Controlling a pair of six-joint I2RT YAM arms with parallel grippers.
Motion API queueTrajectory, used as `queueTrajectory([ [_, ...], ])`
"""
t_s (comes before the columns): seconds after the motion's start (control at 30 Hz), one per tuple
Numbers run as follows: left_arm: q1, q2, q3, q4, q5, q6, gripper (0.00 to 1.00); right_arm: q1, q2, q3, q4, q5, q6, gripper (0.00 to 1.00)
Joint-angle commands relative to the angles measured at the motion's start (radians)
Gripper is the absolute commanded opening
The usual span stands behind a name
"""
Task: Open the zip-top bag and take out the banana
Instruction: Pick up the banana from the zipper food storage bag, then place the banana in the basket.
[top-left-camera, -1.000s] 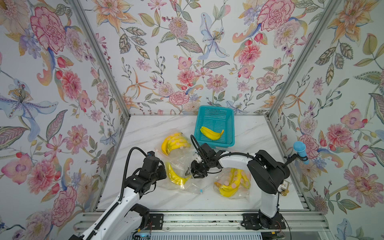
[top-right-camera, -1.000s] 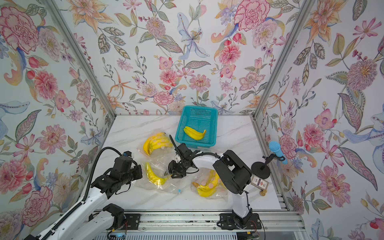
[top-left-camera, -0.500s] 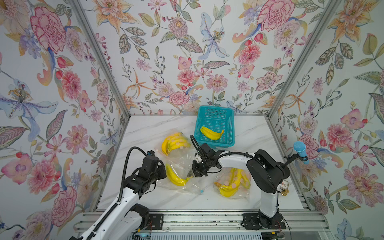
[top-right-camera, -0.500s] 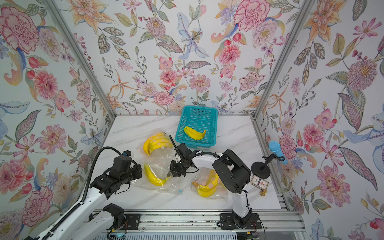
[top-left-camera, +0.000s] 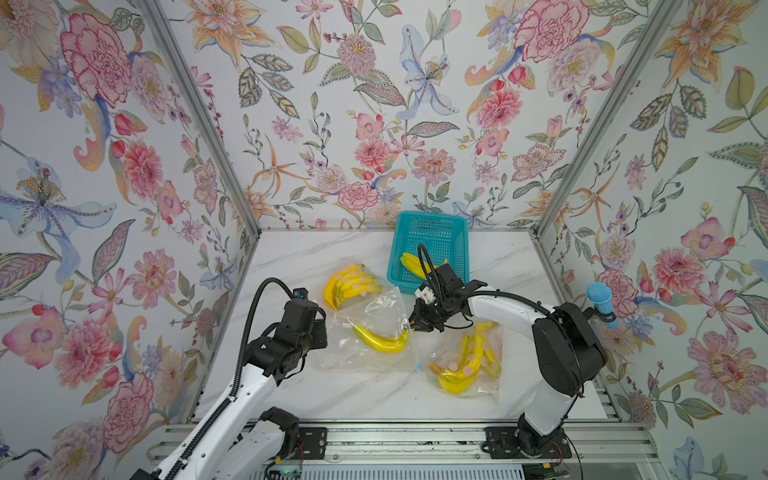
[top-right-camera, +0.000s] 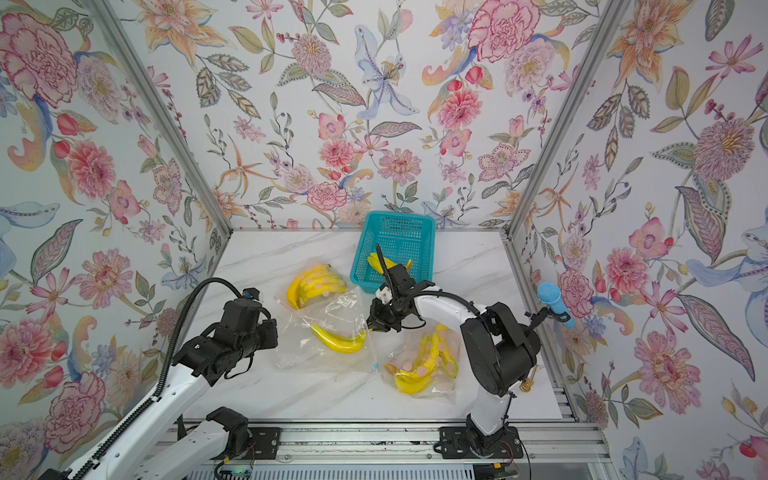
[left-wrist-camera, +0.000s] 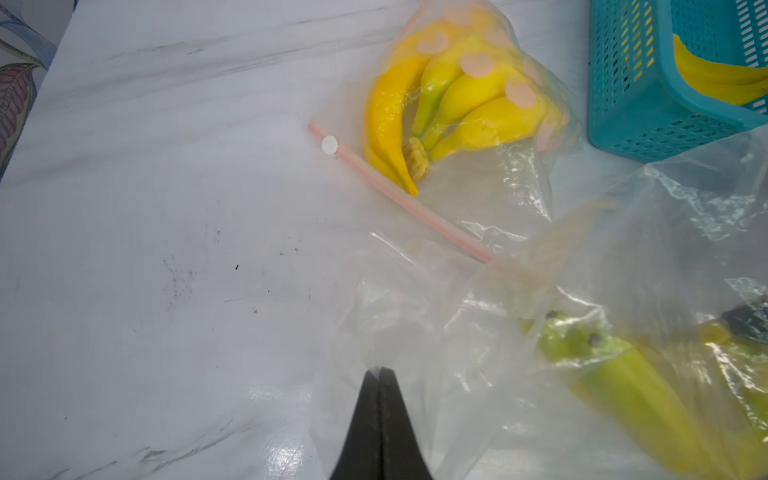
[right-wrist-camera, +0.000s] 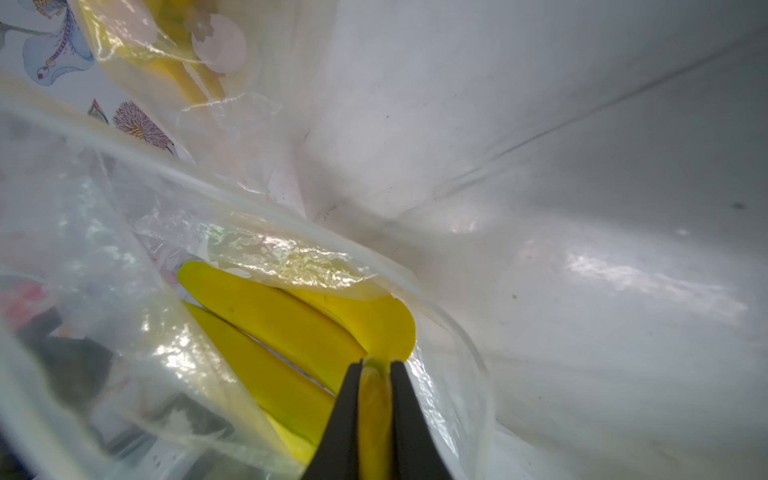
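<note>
The left gripper holds nearly still on the plastic fold (top-left-camera: 328, 339) (left-wrist-camera: 384, 358) next, then releases it. The reason is that the banana's stem is in the right gripper but its body is still bagged.
The clear zip-top bag (top-left-camera: 365, 316) (top-right-camera: 324, 320) lies crumpled mid-table in both top views, with a yellow banana (top-left-camera: 380, 340) (top-right-camera: 338, 341) inside it. My right gripper (top-left-camera: 412, 328) (top-right-camera: 371, 328) reaches into the bag's mouth. It is shut on the banana's stem end, and the right wrist view shows the stem between the black fingers of the right gripper (right-wrist-camera: 376, 365). My left gripper (top-left-camera: 326, 332) (top-right-camera: 277, 332) is at the bag's left edge. In the left wrist view the left gripper (left-wrist-camera: 379, 370) is shut on a fold of the bag's plastic (left-wrist-camera: 415, 332).
A teal basket (top-left-camera: 432, 237) holding a banana stands at the back. A second bag with a banana bunch (top-left-camera: 351, 286) lies behind the task bag. A third bagged bunch (top-left-camera: 465, 361) lies front right. A blue microphone-like object (top-left-camera: 598, 297) stands at the right edge.
My right gripper has closed on the banana's stem end and drawn back to the right. The banana has slid that way inside the bag. The left gripper has stayed shut on the bag.
</note>
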Motion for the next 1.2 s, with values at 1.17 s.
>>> queueTrajectory([
  [1.17,0.116,0.122,0.088,0.054,0.131,0.089,0.01,-0.389,0.285,0.804,-0.365,0.142,-0.19,0.14],
])
